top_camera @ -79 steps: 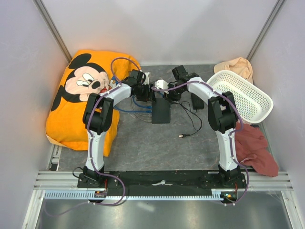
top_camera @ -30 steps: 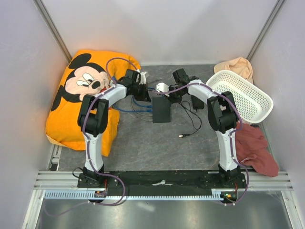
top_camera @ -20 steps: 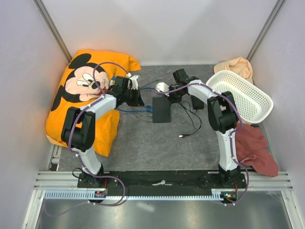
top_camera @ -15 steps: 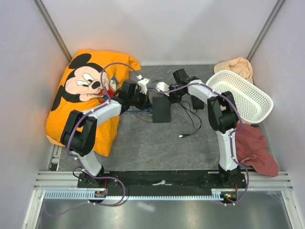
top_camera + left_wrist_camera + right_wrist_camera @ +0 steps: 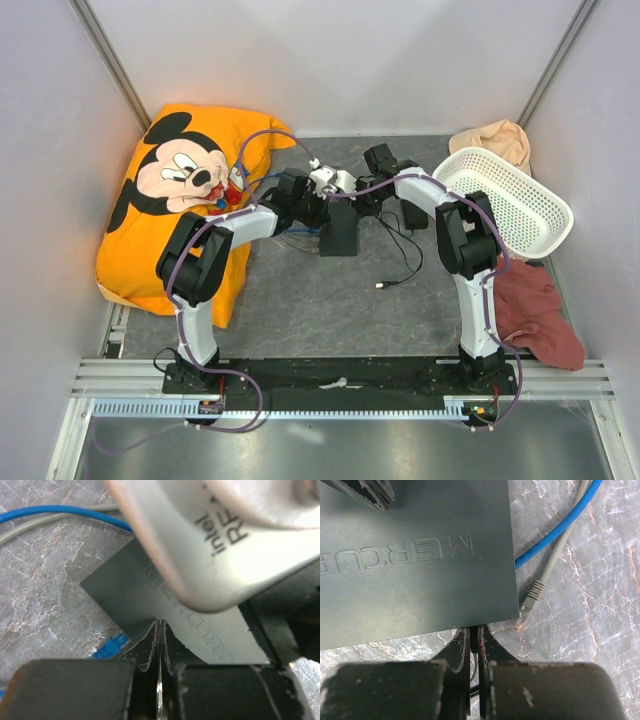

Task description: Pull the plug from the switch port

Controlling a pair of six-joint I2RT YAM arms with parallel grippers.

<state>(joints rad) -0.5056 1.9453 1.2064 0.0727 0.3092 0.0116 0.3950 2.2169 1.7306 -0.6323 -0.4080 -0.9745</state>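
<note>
My right gripper needs to pull up and past the black power brick (image 5: 414, 216) to release the plug, as that brick lies to the gripper's right in the top view.
The flat black switch (image 5: 338, 235) lies mid-table; its lid reads "MERCURY" in both wrist views (image 5: 130, 590) (image 5: 410, 580). My left gripper (image 5: 322, 190) (image 5: 159, 625) is shut and empty, its tips over the switch's lid, just under the right wrist's camera housing (image 5: 210, 540). A blue plug (image 5: 111, 646) sits at the switch's edge beside it. My right gripper (image 5: 352, 200) (image 5: 474, 630) is shut at the switch's edge, with a thin black plug and its cord between the fingers. A grey plug (image 5: 534, 594) lies loose on the table beside a blue cable (image 5: 560, 527).
An orange Mickey pillow (image 5: 170, 200) fills the left side. A white basket (image 5: 510, 200), a beige cloth (image 5: 495, 138) and a maroon cloth (image 5: 535, 310) lie to the right. A black power brick (image 5: 413, 213) and a loose cord end (image 5: 382, 285) lie right of the switch.
My left arm swung out over the pillow, then came back; its gripper now sits further right, over the switch and close to the right wrist. The right arm has not moved.
</note>
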